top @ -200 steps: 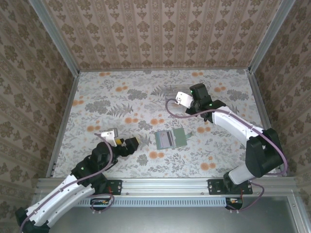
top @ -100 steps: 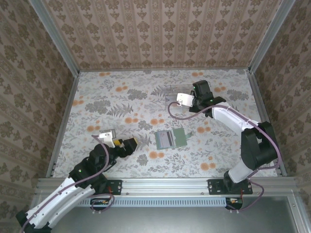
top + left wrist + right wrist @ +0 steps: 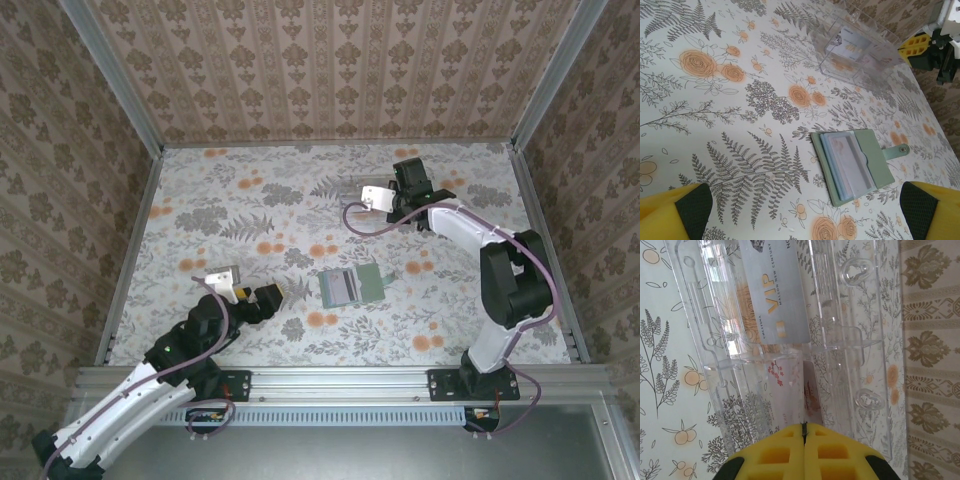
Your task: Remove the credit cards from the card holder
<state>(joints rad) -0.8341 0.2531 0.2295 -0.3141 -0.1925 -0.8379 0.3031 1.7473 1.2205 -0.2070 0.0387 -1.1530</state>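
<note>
My right gripper moves down toward the pale blossom-printed card [image 3: 777, 385] next and releases the pink credit card's edge, since that card lies below the gripper in the tray [image 3: 850, 340].
The card holder [image 3: 354, 285] lies open on the flowered table, grey-green with a snap tab; in the left wrist view the card holder [image 3: 855, 165] shows clear sleeves with a pale card inside. My left gripper [image 3: 277, 293] hovers open just left of it, its yellow fingers [image 3: 675, 210] at the bottom corners, nothing between them. My right gripper [image 3: 803, 432] is shut on the edge of a pale pink credit card [image 3: 810, 390], held upright over the clear tray [image 3: 850, 340]. A grey VIP card [image 3: 772, 300] and a pale blossom-printed card [image 3: 777, 385] lie in that tray.
The clear tray [image 3: 352, 187] sits at the back of the table, with my right gripper [image 3: 392, 192] at its right end. Metal rails and patterned walls [image 3: 300, 70] enclose the table on three sides. The right arm's links [image 3: 500, 270] arch along the right side.
The right arm has swung its elbow inward and its gripper has edged back over the tray. The left gripper has barely shifted and stays open.
</note>
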